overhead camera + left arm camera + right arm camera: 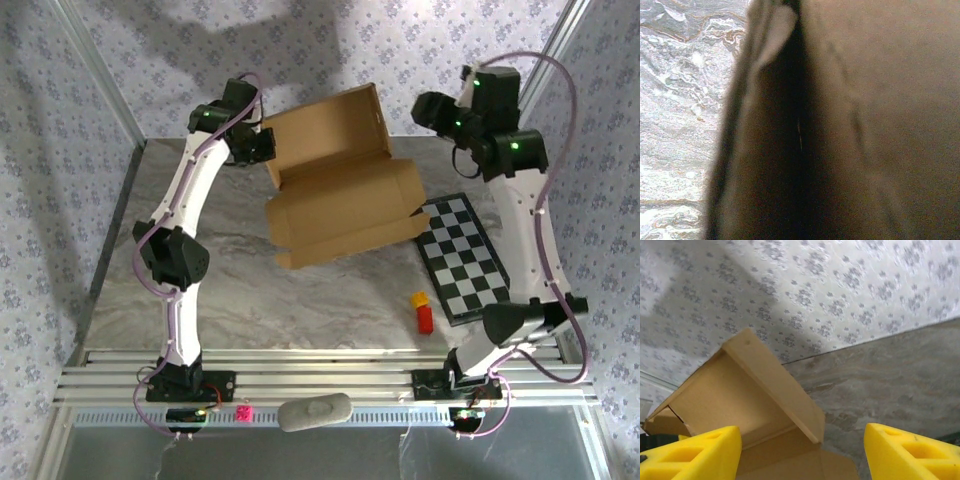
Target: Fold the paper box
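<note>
My left gripper lowers the box's bottom part onto the marble next and releases its edge there, since the box is still held up above the table.
The paper box [345,205] is held up above the marble table at the back middle, its bottom part tilted up toward the wall and its lid hanging open. My left gripper [262,145] sits at the bottom part's left edge, shut on the cardboard there. In the left wrist view blurred brown cardboard [880,125] presses close against the camera and hides the fingers. My right gripper [432,108] hangs raised to the right of the box's bottom part, apart from it. In the right wrist view its yellow fingertips [690,455] stand wide open with nothing between them, above the box's right rear corner [740,400].
A black-and-white checkered board [465,255] lies on the table right of the box, partly hidden by its right end. A yellow block [419,299] and a red block [425,319] sit by the board's near left edge. A grey oval object [315,411] rests on the front rail. Patterned walls close in behind.
</note>
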### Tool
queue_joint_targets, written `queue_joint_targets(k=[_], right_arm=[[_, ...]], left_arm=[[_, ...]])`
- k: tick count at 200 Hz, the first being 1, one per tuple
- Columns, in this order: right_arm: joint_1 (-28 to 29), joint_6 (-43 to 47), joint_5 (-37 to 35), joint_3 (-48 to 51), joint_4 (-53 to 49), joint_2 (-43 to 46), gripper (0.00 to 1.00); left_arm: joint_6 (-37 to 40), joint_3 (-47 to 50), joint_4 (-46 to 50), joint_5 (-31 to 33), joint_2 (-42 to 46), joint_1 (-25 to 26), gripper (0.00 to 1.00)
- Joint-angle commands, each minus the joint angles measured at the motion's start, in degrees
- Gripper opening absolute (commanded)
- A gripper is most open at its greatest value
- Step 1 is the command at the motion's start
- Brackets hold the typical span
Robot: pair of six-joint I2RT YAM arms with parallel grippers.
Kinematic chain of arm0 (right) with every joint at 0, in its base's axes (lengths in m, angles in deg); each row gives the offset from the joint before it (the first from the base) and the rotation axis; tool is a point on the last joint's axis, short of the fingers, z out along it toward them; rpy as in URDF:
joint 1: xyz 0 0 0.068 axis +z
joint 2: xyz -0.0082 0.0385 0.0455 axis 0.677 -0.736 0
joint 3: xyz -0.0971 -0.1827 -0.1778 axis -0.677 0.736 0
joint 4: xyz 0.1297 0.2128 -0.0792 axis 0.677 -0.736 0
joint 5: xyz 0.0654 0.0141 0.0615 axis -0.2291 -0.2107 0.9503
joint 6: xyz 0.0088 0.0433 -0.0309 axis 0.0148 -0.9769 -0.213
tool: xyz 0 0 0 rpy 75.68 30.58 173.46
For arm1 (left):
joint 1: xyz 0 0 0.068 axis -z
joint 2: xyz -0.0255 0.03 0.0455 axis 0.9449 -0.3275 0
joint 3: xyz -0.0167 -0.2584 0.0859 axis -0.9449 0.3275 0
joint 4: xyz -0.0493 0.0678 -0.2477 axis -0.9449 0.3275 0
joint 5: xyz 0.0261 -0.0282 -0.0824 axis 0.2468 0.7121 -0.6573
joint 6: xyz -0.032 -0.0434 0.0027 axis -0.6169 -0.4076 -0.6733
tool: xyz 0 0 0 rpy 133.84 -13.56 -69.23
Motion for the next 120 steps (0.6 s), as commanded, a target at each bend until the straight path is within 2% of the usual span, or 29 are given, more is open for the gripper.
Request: queue_joint_targets(k=[1,20,42,63,94,120], right_arm=[[-4.6,-9.5,9.9,8.7,5.0,4.3,0.67],[-6.8,-10.9,11.9,15.8,5.2,7.6,0.67],[-6.4,-12.5,11.7,22.0,4.5,10.8,0.69],[-3.5,-17.2,11.6,30.8,9.3,15.7,0.74],[3.2,-23.3,9.6,46.2,24.4,23.9,0.82],[8.4,-26.3,9.0,50.5,29.3,23.4,0.82]], left_arm=[[-3.8,-2.5,1.5,-1.1,0.2,-1.3,0.00],[-6.3,-1.9,2.4,-1.2,0.2,-2.3,0.00],[-9.3,1.6,0.9,-1.3,1.4,-3.4,0.00],[-14.4,8.6,-3.6,-2.6,4.1,-4.9,0.00],[-19.1,15.3,-7.7,-4.7,6.5,-6.8,0.00],[-20.9,18.1,-9.1,-5.0,7.5,-7.4,0.00]])
